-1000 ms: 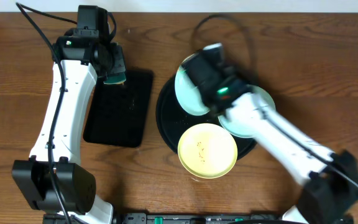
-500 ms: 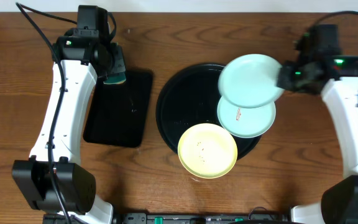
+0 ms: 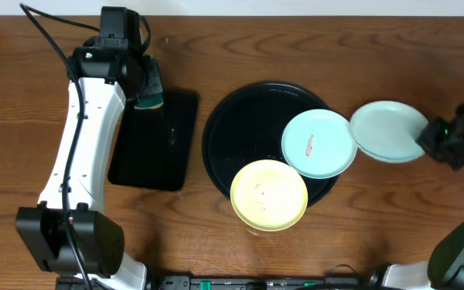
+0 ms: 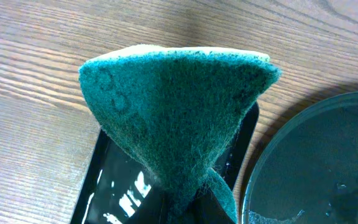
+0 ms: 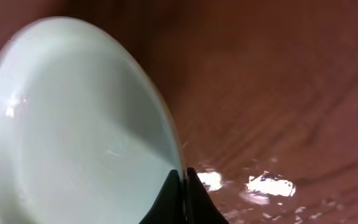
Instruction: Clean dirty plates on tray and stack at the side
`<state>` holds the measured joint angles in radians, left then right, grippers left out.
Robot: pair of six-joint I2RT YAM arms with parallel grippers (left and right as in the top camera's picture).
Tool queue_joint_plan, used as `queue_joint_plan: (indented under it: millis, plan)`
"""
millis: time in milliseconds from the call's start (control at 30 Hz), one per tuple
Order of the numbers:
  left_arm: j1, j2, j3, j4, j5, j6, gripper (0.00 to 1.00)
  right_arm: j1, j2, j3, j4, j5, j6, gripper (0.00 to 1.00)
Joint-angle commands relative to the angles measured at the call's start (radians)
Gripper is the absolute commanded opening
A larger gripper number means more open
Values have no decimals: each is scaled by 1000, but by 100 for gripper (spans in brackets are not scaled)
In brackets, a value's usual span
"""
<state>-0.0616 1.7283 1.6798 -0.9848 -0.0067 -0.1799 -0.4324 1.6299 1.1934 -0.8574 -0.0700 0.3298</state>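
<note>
I will next bring the mint plate in my right gripper down, away from the smudged plate whose rim it crowds, and let it go, since bare wood is below.
The round black tray (image 3: 240, 121) carries a mint plate (image 3: 318, 143) with a red smudge on its right side. A yellow plate (image 3: 269, 194) with small specks hangs over the tray's front rim. A second mint plate (image 3: 387, 130) is over the wood just right of the tray, and my right gripper (image 3: 427, 138) is shut on its right rim. In the right wrist view the fingers (image 5: 183, 186) pinch that plate's (image 5: 73, 124) edge. My left gripper (image 3: 147, 89) stays shut on a green sponge (image 4: 173, 106) over the far end of the rectangular tray.
A rectangular black tray (image 3: 155, 141) lies left of the round one and shows wet glints in the left wrist view. The right arm's links run along the table's right edge. Bare wood lies around both trays.
The right arm has carried the mint plate from above the tray's back left across to the right, off the tray. The left arm and sponge have not moved.
</note>
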Motion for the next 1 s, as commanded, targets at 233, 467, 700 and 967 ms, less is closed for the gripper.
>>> queue_joint_plan:
  millis: [233,467,700,967]
  plan:
    - [2,-1,9,2,-13,-2,8,-139,-2,-149,181,37,29,1]
    - [2,-1,9,1,-13,-2,8,-142,4,-174,254,66,10,1]
    - [2,-1,9,2,-13,-2,8,-142,58,-234,369,65,2,1]
    - [2,-1,9,2,-13,-2,8,-141,86,-195,333,25,-17,48]
